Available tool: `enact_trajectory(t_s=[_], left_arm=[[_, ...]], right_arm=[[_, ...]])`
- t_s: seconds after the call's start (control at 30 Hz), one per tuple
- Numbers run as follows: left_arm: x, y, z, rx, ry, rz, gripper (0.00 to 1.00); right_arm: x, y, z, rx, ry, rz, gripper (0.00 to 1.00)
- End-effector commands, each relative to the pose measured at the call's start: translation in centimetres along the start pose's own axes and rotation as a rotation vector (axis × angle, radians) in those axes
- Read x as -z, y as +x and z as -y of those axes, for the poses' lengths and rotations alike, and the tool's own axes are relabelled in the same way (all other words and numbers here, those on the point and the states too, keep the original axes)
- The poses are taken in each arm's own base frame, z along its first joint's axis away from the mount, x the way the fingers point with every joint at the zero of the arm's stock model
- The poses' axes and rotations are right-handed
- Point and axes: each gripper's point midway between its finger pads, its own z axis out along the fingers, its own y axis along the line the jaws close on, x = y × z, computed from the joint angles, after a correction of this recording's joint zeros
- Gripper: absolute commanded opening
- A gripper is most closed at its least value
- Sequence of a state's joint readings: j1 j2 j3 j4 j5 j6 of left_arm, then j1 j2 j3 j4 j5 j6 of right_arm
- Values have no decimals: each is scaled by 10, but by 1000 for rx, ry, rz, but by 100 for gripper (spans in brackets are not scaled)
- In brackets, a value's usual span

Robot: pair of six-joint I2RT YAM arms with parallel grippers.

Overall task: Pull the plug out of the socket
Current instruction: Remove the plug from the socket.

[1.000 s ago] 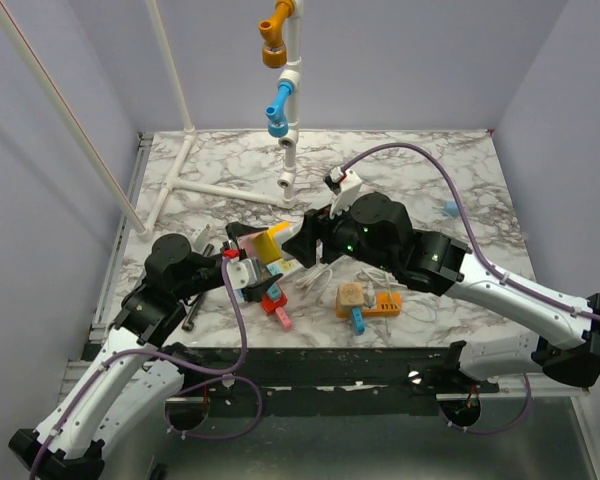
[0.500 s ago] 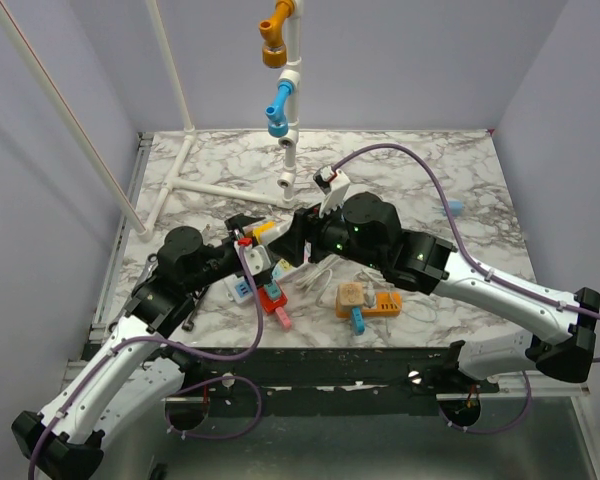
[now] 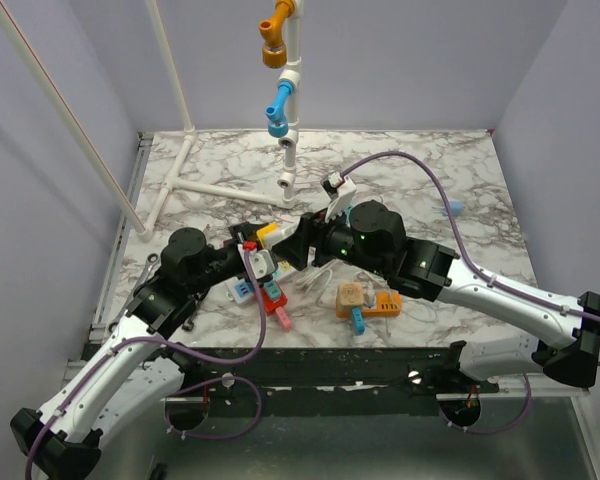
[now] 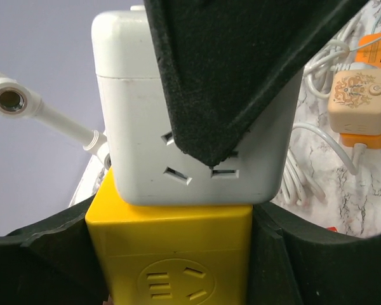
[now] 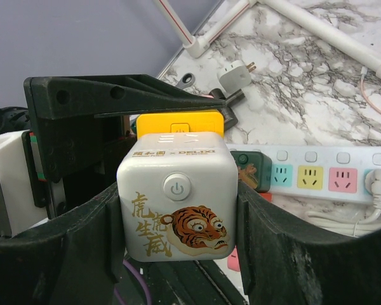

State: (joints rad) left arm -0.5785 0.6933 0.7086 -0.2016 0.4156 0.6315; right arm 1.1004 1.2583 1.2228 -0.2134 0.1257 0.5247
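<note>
I will next move my right gripper to the right in the top view and down to release, because bare marble by the blue item is below it that way.
A white cube (image 5: 178,203) with a tiger picture and a power button is held off the table, and my right gripper (image 5: 178,213) is shut on its two sides. A yellow cube (image 4: 171,254) is stuck against its far face. My left gripper (image 4: 174,257) is shut on that yellow cube, a pad on each side. In the top view the two grippers meet nose to nose at the yellow cube (image 3: 267,232). The socket (image 5: 324,175), a long white strip with pastel outlets, lies on the marble below, with a green cube (image 5: 253,170) on its left end and a white plug (image 5: 378,183) at its right end.
A loose white plug (image 5: 236,76) lies beyond the grippers. A tan cube (image 3: 351,296) and an orange block (image 3: 386,302) with white cord sit by the front edge. A white pipe frame (image 3: 289,150) stands at the back, and a small blue item (image 3: 450,208) lies at the right.
My left gripper has moved in toward the right one and closed from wide open onto the yellow cube. The right gripper kept its hold on the white cube and shifted slightly.
</note>
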Motion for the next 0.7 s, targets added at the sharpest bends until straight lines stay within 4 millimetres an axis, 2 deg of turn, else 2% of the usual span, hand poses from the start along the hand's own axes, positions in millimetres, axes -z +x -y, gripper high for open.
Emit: enact_trajectory(t_s=[0.0, 0.17, 0.3, 0.43, 0.67], left_arm=[[5, -7, -23, -11, -93, -27, 35], [3, 1, -32, 96, -121, -128, 17], [3, 7, -28, 73, -113, -148, 11], [3, 21, -22, 71, -93, -202, 9], [3, 27, -13, 63, -48, -218, 8]], right_arm=[[16, -26, -9, -25, -27, 104, 1], [24, -33, -6, -10, -16, 133, 1], [37, -45, -2, 4, 6, 175, 1], [56, -56, 4, 15, 39, 215, 1], [79, -52, 24, 48, 116, 210, 1]])
